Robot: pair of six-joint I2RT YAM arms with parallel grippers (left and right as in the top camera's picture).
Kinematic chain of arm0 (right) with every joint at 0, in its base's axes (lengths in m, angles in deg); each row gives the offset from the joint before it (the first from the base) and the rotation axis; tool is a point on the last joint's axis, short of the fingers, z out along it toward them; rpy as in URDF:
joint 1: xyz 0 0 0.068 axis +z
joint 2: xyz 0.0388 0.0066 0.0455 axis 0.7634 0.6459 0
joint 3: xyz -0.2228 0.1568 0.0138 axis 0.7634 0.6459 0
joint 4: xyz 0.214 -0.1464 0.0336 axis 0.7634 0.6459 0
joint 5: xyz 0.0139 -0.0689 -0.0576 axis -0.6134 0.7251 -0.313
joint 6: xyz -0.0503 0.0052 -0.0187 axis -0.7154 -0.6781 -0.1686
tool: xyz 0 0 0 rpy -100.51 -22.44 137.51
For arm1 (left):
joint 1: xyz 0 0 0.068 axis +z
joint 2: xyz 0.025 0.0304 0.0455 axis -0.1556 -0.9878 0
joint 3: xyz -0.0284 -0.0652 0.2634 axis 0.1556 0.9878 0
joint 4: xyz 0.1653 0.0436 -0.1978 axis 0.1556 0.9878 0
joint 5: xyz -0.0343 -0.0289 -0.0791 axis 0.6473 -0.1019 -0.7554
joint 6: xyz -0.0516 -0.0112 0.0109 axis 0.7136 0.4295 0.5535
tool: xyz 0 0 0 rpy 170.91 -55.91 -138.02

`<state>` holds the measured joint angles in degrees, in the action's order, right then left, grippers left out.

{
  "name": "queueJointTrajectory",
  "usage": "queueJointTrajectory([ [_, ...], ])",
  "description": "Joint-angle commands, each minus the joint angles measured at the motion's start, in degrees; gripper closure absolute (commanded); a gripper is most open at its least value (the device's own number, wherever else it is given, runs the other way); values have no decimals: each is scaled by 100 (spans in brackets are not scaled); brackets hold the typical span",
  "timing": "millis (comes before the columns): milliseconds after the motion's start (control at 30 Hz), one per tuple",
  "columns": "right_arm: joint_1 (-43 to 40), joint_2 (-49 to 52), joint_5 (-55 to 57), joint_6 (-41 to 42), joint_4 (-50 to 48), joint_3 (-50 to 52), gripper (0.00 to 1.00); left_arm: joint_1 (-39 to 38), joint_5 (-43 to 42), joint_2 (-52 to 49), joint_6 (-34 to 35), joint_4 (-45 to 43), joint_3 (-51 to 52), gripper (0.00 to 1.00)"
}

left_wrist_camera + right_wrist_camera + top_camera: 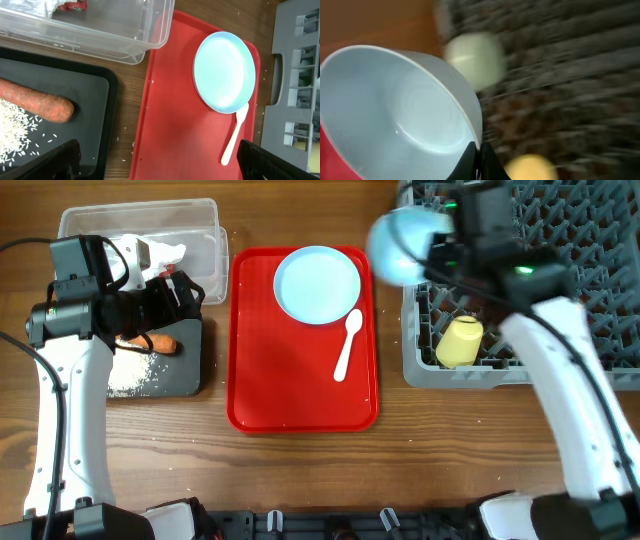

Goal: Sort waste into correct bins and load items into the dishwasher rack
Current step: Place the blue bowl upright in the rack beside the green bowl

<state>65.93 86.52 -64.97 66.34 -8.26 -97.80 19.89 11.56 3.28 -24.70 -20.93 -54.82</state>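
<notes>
The rack gap outward of the yellow cup (460, 342) is empty, so my right gripper should next turn, then move down to that gap and let go of the bowl's rim.
My right gripper (440, 250) is shut on the rim of a small pale blue bowl (403, 244), held above the left edge of the grey dishwasher rack (580, 260); its fingers (480, 161) pinch the bowl's rim (395, 110). A yellow cup (460, 342) lies in the rack. My left gripper (175, 290) is open and empty (160, 170), above the black tray (185, 370). That tray holds the carrot piece (35, 102) and rice grains (15, 132). The white napkin (160, 255) lies in the clear tub (215, 240). The blue plate (317, 284) and white spoon (348, 345) lie on the red tray.
The red serving tray (300, 380) sits mid-table between the bins and the rack. A few rice grains lie on the wood beside the black tray (125, 160). A pale rounded item (472, 57) shows blurred in the rack. The right wrist view is motion-blurred.
</notes>
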Motion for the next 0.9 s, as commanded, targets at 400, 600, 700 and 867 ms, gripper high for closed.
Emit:
queueJointTrajectory([
  [400,-247,1003,3840,-2015,181,181,96,22,52,22,15,-13,-98,0],
  [600,-74,1425,3840,-2826,-79,181,96,22,52,22,15,-13,-98,0],
  [700,-63,1480,3836,-2964,-243,181,96,22,52,22,15,-13,-98,0],
  [867,-63,1604,3943,-3307,-275,181,96,22,52,22,15,-13,-98,0],
])
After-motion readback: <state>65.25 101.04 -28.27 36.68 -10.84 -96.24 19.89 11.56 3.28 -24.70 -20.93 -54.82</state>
